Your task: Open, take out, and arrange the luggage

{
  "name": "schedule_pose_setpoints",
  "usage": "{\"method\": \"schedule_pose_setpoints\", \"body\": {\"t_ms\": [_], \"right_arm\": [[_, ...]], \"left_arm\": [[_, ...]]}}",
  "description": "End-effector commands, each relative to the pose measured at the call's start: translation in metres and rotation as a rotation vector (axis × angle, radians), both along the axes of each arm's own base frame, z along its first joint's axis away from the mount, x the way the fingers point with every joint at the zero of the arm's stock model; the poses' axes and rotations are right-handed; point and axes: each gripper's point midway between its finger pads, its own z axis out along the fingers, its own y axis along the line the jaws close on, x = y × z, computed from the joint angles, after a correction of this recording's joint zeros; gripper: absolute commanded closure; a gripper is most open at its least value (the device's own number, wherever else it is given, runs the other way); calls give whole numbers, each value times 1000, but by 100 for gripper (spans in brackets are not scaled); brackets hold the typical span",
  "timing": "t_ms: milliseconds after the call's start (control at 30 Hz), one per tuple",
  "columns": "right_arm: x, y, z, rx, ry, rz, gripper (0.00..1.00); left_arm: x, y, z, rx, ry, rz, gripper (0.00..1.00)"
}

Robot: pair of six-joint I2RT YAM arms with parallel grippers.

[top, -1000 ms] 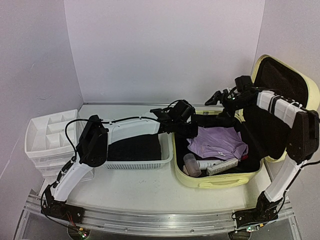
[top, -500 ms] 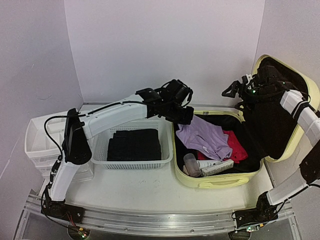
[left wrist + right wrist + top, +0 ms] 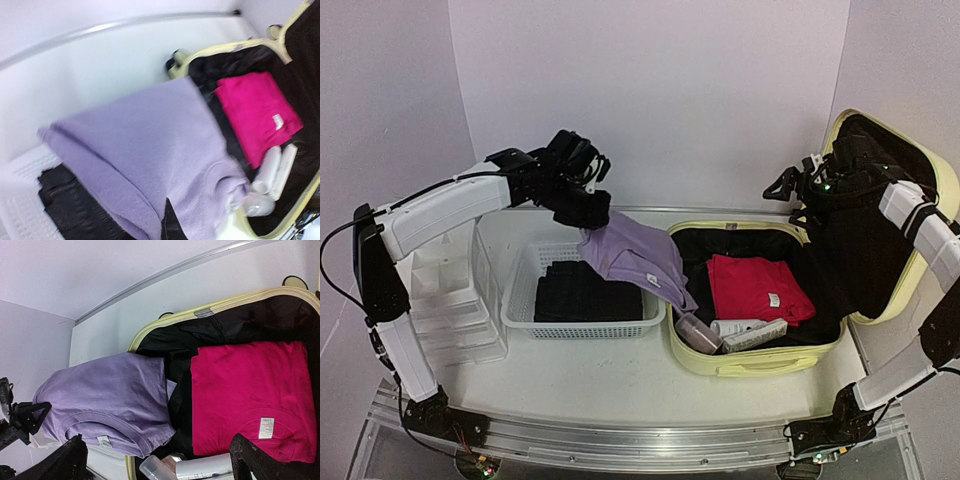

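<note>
Next I should move my left gripper down to the basket's end by the organizer and release the shirt, as that is below it and left in the top view.
The luggage (image 3: pixel 752 366), a pale yellow suitcase, lies open at the right with its lid (image 3: pixel 942 176) upright. My left gripper (image 3: pixel 588 214) is shut on a purple shirt (image 3: pixel 638 260), which hangs over the gap between the white basket and the luggage's left rim. In the left wrist view the purple shirt (image 3: pixel 145 150) fills the middle of the frame and hides all but a dark sliver of the left gripper (image 3: pixel 170 227). A pink shirt (image 3: pixel 756 286) lies folded inside on the black lining. My right gripper (image 3: pixel 780 186) stands open and empty above the luggage's back edge. In the right wrist view its right finger overlaps the pink shirt (image 3: pixel 250 395).
A white mesh basket (image 3: pixel 590 328) holding folded black cloth (image 3: pixel 586 292) sits left of the luggage. A white drawer organizer (image 3: pixel 448 300) stands at the far left under my left arm. Bottles and a tube (image 3: pixel 745 333) lie at the luggage's front.
My left gripper has lifted the purple shirt out of the luggage and carried it left over the basket, uncovering the pink shirt. The right gripper rose toward the lid, then held still.
</note>
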Motion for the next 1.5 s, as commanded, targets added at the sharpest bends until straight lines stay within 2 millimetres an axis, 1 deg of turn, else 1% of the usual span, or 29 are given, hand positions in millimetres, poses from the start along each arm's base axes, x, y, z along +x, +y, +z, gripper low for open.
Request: {"method": "schedule_pose_setpoints", "body": {"t_ms": [0,67,200,267,300,500,667,733,800,867,967,1100,1400,1467], "right_arm": [[1,2,1,7,-8,8,2],[2,2,0,10,-5,7,2],[1,3,0,13,0,9,2],[0,3,-1,12,4,9,2],[0,2,0,11,4,9,2],[-3,3,-4,11,18,10,2],[-4,2,-6,10,27,9,2],[-5,1,-6,5,27,6,2],[-6,1,-7,3,30,7,2],[-6,1,-8,3,33,8,2],[-6,1,-8,4,36,9,2],[-6,1,-8,0,40,11,2],[-3,5,-16,11,70,24,2],[-3,5,-18,5,70,26,2]], "left_arm": [[-14,28,-4,9,13,-25,100],[-15,42,-17,48,20,-9,100],[-10,79,-36,110,31,82,100],[-11,90,-42,147,20,94,100],[-13,95,-48,166,24,99,100],[-15,119,-73,244,39,133,100],[-10,144,-102,341,40,190,100],[-9,148,-114,345,41,204,100],[-7,146,-124,340,26,192,100],[-6,150,-133,350,13,206,100],[-6,158,-135,356,-3,246,100],[-12,178,-129,374,-29,331,100],[-15,181,-144,412,2,325,100],[-15,183,-144,431,7,325,97]]}}
